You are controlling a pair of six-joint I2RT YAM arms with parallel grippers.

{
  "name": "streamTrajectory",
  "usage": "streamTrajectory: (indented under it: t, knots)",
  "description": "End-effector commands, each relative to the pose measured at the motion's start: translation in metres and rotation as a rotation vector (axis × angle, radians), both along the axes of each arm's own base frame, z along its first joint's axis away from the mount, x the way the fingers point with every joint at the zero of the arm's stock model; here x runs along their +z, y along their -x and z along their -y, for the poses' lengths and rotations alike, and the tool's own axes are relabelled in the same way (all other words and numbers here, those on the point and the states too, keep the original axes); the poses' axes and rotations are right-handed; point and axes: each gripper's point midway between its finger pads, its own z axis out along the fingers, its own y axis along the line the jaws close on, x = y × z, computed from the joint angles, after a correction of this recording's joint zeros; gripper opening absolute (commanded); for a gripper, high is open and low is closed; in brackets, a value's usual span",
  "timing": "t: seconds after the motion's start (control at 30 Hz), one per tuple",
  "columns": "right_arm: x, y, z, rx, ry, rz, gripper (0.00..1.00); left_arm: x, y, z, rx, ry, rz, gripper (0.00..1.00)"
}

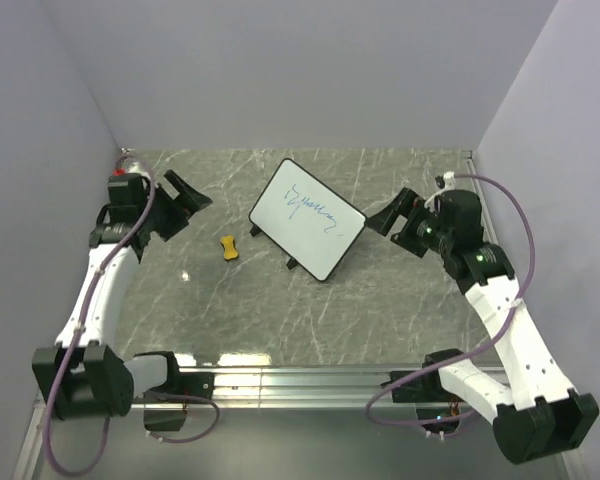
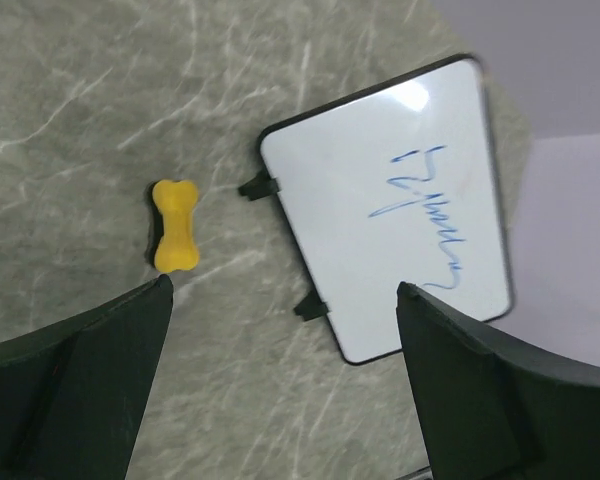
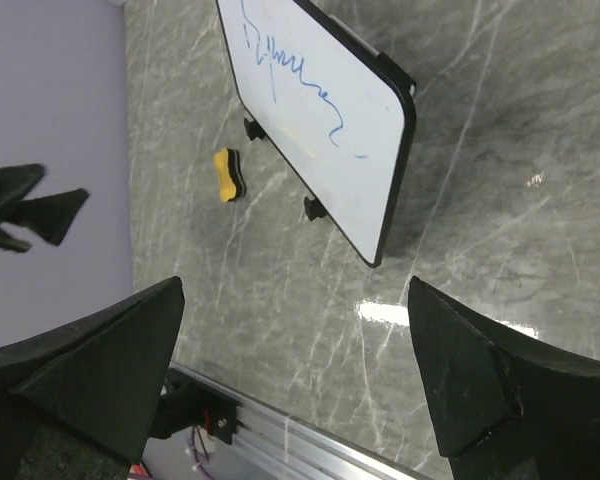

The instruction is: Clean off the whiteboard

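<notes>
My left gripper goes down and to its right in the top view next, onto the eraser's narrow middle [image 1: 229, 248] [image 2: 178, 227], since that is slimmer than either end.
The whiteboard [image 1: 307, 218] lies at the table's far middle, turned at an angle, with blue scribbled writing on it. It also shows in the left wrist view [image 2: 385, 210] and the right wrist view [image 3: 315, 115]. A small yellow-orange eraser [image 1: 228, 247] lies on the table left of the board, apart from it; it also shows in the left wrist view [image 2: 175, 224] and the right wrist view [image 3: 229, 174]. My left gripper [image 1: 183, 201] is open and empty, left of the eraser. My right gripper [image 1: 392, 221] is open and empty, just right of the board.
The marble table top [image 1: 280, 310] is bounded by grey walls at the back and sides. A metal rail [image 1: 300, 378] runs along the near edge between the arm bases.
</notes>
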Motion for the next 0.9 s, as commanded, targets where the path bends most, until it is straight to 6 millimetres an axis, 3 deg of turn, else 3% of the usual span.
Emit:
streamTrajectory:
  t: [0.0, 0.07, 0.17, 0.23, 0.27, 0.3, 0.33, 0.37, 0.4, 0.47, 0.5, 0.53, 0.57, 0.67, 0.77, 0.87]
  knots:
    - [0.029, -0.012, -0.004, 0.055, 0.024, 0.057, 1.0, -0.035, -0.005, 0.003, -0.056, -0.11, -0.086, 0.99]
    - [0.027, -0.019, -0.004, 0.067, 0.054, 0.052, 1.0, -0.061, -0.009, 0.008, -0.075, -0.167, -0.153, 0.99]
    - [0.036, -0.027, -0.002, 0.078, 0.092, 0.061, 1.0, -0.075, -0.012, 0.018, -0.092, -0.241, -0.196, 1.0]
    - [0.035, -0.03, 0.0, 0.075, 0.105, 0.063, 1.0, -0.067, -0.015, 0.025, -0.088, -0.29, -0.179, 0.99]
    - [0.033, -0.033, 0.001, 0.07, 0.114, 0.055, 1.0, -0.055, -0.018, 0.02, -0.044, -0.326, -0.142, 1.0]
    - [0.029, -0.033, 0.002, 0.065, 0.127, 0.045, 1.0, -0.045, -0.017, 0.03, -0.065, -0.322, -0.092, 0.99]
    - [0.025, -0.034, 0.005, 0.054, 0.136, 0.038, 1.0, -0.017, -0.02, 0.032, -0.058, -0.303, 0.038, 0.99]
    - [0.019, -0.035, 0.008, 0.039, 0.142, 0.025, 1.0, -0.018, -0.017, 0.03, -0.007, -0.259, 0.046, 0.99]
    - [0.017, -0.037, 0.008, 0.035, 0.139, 0.028, 1.0, -0.055, -0.004, 0.016, 0.098, -0.223, -0.051, 0.99]
    - [0.006, -0.04, 0.012, 0.012, 0.135, 0.003, 1.0, -0.065, -0.006, 0.013, 0.068, -0.062, -0.046, 0.98]
    - [0.004, -0.043, 0.015, -0.008, 0.136, 0.002, 1.0, -0.065, -0.009, 0.014, 0.046, -0.071, -0.063, 0.96]
    - [-0.001, -0.046, 0.019, -0.028, 0.142, -0.01, 1.0, -0.084, -0.011, 0.012, -0.014, -0.158, -0.118, 0.92]
    - [-0.008, -0.046, 0.02, -0.031, 0.145, -0.021, 1.0, -0.087, -0.014, 0.01, -0.032, -0.219, -0.142, 0.88]
    - [-0.017, -0.051, 0.022, -0.02, 0.148, -0.024, 1.0, -0.092, -0.02, -0.003, -0.054, -0.361, -0.196, 0.91]
    - [-0.027, -0.054, 0.024, -0.004, 0.182, -0.054, 1.0, -0.094, -0.022, 0.013, -0.113, -0.362, -0.164, 0.98]
    - [-0.028, -0.056, 0.026, 0.005, 0.197, -0.06, 0.99, -0.101, -0.026, 0.032, -0.159, -0.365, -0.165, 0.99]
